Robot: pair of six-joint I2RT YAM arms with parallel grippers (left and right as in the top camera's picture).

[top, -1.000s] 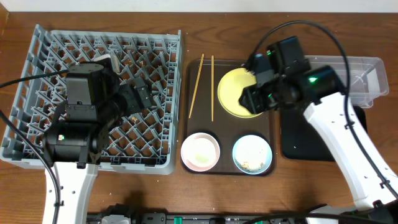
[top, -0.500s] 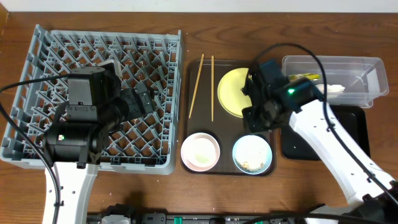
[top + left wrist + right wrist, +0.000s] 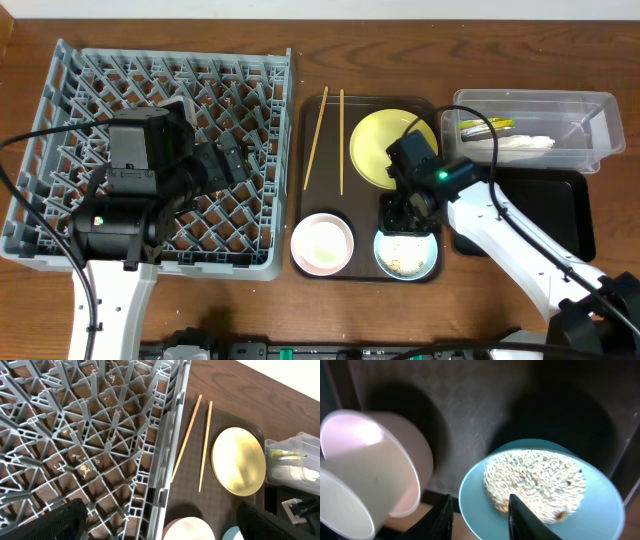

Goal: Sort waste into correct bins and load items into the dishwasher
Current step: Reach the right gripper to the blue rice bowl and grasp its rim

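The light blue bowl's rim facing the pink bowl [image 3: 322, 243] lies below my right gripper, between its open fingers, so it will next lower astride that rim and close.
My right gripper [image 3: 403, 215] is low over the light blue bowl [image 3: 410, 258] on the brown serving tray. In the right wrist view the gripper [image 3: 479, 520] is open, one finger outside the bowl's [image 3: 602, 507] rim and one inside, beside the beige rice crumbs [image 3: 535, 482]. The pink bowl [image 3: 322, 243] stands to its left. The yellow plate [image 3: 372, 150] and two chopsticks [image 3: 315, 135] lie further back. The napkin [image 3: 525, 143] and the green-yellow wrapper [image 3: 487, 126] lie in the clear tub [image 3: 590, 105]. My left gripper [image 3: 235, 160] is open and empty above the grey dish rack [image 3: 100, 80].
The glossy black tray [image 3: 540, 215] lies right of the brown serving tray [image 3: 320, 195], in front of the clear tub. The left wrist view shows the rack's right edge [image 3: 170, 460], the chopsticks [image 3: 186, 440] and the yellow plate [image 3: 239, 460].
My right gripper has moved from over the yellow plate's right side, forward and down, to the blue bowl. The clear tub has come into full view. The left arm has not moved.
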